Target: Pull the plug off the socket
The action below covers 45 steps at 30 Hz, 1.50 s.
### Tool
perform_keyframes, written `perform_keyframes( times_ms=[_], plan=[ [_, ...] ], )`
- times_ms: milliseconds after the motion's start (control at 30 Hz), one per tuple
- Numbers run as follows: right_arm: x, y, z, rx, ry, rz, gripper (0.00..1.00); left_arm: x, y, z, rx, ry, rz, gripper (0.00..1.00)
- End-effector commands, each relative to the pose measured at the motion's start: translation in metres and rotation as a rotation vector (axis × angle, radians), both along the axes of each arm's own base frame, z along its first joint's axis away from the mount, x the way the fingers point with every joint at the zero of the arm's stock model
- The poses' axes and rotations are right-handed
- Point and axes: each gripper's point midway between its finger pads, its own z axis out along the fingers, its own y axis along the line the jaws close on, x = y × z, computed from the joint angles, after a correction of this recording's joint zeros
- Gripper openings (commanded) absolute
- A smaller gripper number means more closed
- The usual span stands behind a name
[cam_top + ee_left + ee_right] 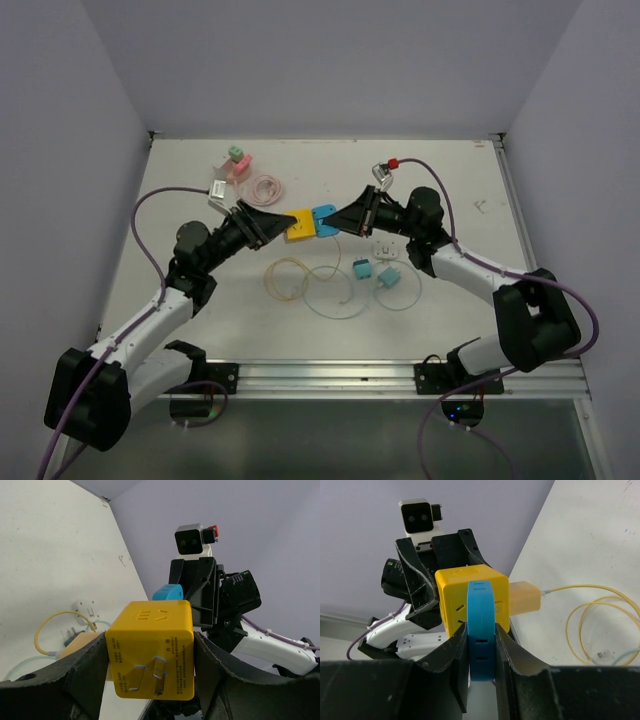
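The blue plug (325,219) is against the yellow cube, so my right gripper will next pull away from the cube, then move down onto the white adapter by the teal plugs.
A yellow cube socket (299,224) is held above the table's middle. My left gripper (285,224) is shut on its sides; in the left wrist view the cube (152,650) fills the jaws (152,655), metal prongs facing the camera. A blue plug (325,219) sits against the cube's right face. My right gripper (338,219) is shut on it; in the right wrist view the plug (481,630) stands between the fingers (481,640), touching the cube (451,597). A tan adapter (524,598) with a yellow cable sticks out of another face.
Yellow cable loops (288,276) and a pale green cable (335,298) lie under the grippers. Two teal plugs (375,273) and a white adapter (384,249) lie at centre right. A pink and green piece (236,160) and a pink cable coil (266,187) lie at back left.
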Motion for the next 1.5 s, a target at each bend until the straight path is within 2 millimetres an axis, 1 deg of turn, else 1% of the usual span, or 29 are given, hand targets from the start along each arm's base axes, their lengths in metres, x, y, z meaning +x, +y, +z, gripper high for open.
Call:
perform_keyframes(
  times_ms=[0,67,100,200,367,400,467,500,567,600,633,667,700,733,767,800,833,867,900,933,967,1033,1100,1167,1200,1267,1400,1433,1467],
  plan=[
    [0.012,-0.014,-0.004,0.012,-0.008,-0.051,0.0,-0.011,0.01,0.038,-0.101,-0.155,-0.014,0.0],
    [0.015,-0.019,-0.006,0.009,-0.005,-0.063,0.0,-0.013,0.014,0.038,-0.124,-0.153,-0.014,0.0],
    [0.016,-0.022,-0.009,0.007,0.002,-0.069,0.0,-0.011,0.019,0.035,-0.124,-0.145,-0.001,0.0],
    [0.016,-0.029,-0.01,0.01,0.004,-0.08,0.0,-0.009,0.028,0.032,-0.12,-0.145,0.024,0.0],
    [0.023,-0.047,-0.011,0.01,0.008,-0.117,0.0,-0.005,0.04,0.027,-0.095,-0.143,0.066,0.0],
    [0.026,-0.054,-0.012,0.009,0.01,-0.134,0.0,-0.004,0.041,0.027,-0.092,-0.141,0.07,0.0],
    [0.03,-0.063,-0.017,-0.005,0.01,-0.155,0.0,-0.002,0.044,0.024,-0.077,-0.135,0.081,0.0],
    [0.034,-0.073,-0.025,-0.025,0.043,-0.184,0.0,-0.002,0.044,0.025,-0.071,-0.137,0.083,0.0],
    [0.041,-0.087,-0.043,-0.099,0.046,-0.233,0.0,0.002,0.046,0.024,-0.036,-0.133,0.094,0.0],
    [0.042,-0.099,-0.064,-0.171,0.14,-0.264,0.0,0.004,0.047,0.023,-0.018,-0.127,0.1,0.0],
    [0.043,-0.106,-0.075,-0.26,0.081,-0.275,0.0,0.006,0.048,0.021,0.02,-0.141,0.107,0.0],
    [0.044,-0.114,-0.084,-0.326,0.085,-0.301,0.0,0.009,0.049,0.012,0.051,-0.096,0.112,0.0],
    [0.044,-0.126,-0.102,-0.427,0.147,-0.348,0.0,0.011,0.049,0.018,0.072,-0.106,0.113,0.0],
    [0.044,-0.133,-0.109,-0.492,0.114,-0.359,0.0,0.013,0.05,0.016,0.108,-0.114,0.118,0.0],
    [0.044,-0.137,-0.115,-0.52,0.121,-0.368,0.0,0.014,0.05,0.009,0.13,-0.082,0.117,0.0],
    [0.046,-0.142,-0.12,-0.538,0.128,-0.382,0.0,0.017,0.051,0.013,0.151,-0.099,0.121,0.0],
    [0.047,-0.144,-0.125,-0.55,0.13,-0.384,0.0,0.018,0.051,0.012,0.164,-0.093,0.121,0.0],
    [0.044,-0.146,-0.137,-0.571,0.174,-0.378,0.0,0.019,0.052,0.012,0.178,-0.077,0.122,0.0],
    [0.044,-0.147,-0.142,-0.581,0.187,-0.379,0.0,0.02,0.052,0.01,0.192,-0.066,0.122,0.0],
    [0.045,-0.148,-0.147,-0.586,0.207,-0.384,0.0,0.022,0.053,0.001,0.225,-0.038,0.12,0.0],
    [0.046,-0.148,-0.158,-0.591,0.234,-0.38,0.0,0.023,0.054,0.006,0.236,-0.044,0.123,0.0],
    [0.044,-0.145,-0.167,-0.58,0.286,-0.368,0.0,0.025,0.055,-0.002,0.269,-0.013,0.124,0.0],
    [0.05,-0.14,-0.169,-0.553,0.277,-0.358,0.01,0.026,0.057,-0.001,0.286,-0.017,0.13,0.0],
    [0.053,-0.139,-0.17,-0.54,0.286,-0.356,0.03,0.025,0.058,-0.003,0.296,-0.007,0.133,0.0],
    [0.054,-0.14,-0.174,-0.549,0.297,-0.357,0.06,0.025,0.059,-0.004,0.303,-0.006,0.135,0.0],
    [0.058,-0.144,-0.178,-0.583,0.293,-0.377,0.1,0.026,0.059,-0.008,0.318,0.012,0.133,0.0],
    [0.054,-0.156,-0.186,-0.657,0.323,-0.414,0.27,0.026,0.06,-0.013,0.336,0.033,0.131,0.0],
    [0.054,-0.16,-0.186,-0.675,0.316,-0.43,0.35,0.026,0.061,-0.015,0.341,0.035,0.133,0.0],
    [0.055,-0.165,-0.186,-0.7,0.314,-0.455,0.39,0.026,0.061,-0.015,0.341,0.037,0.133,0.0]
  ],
)
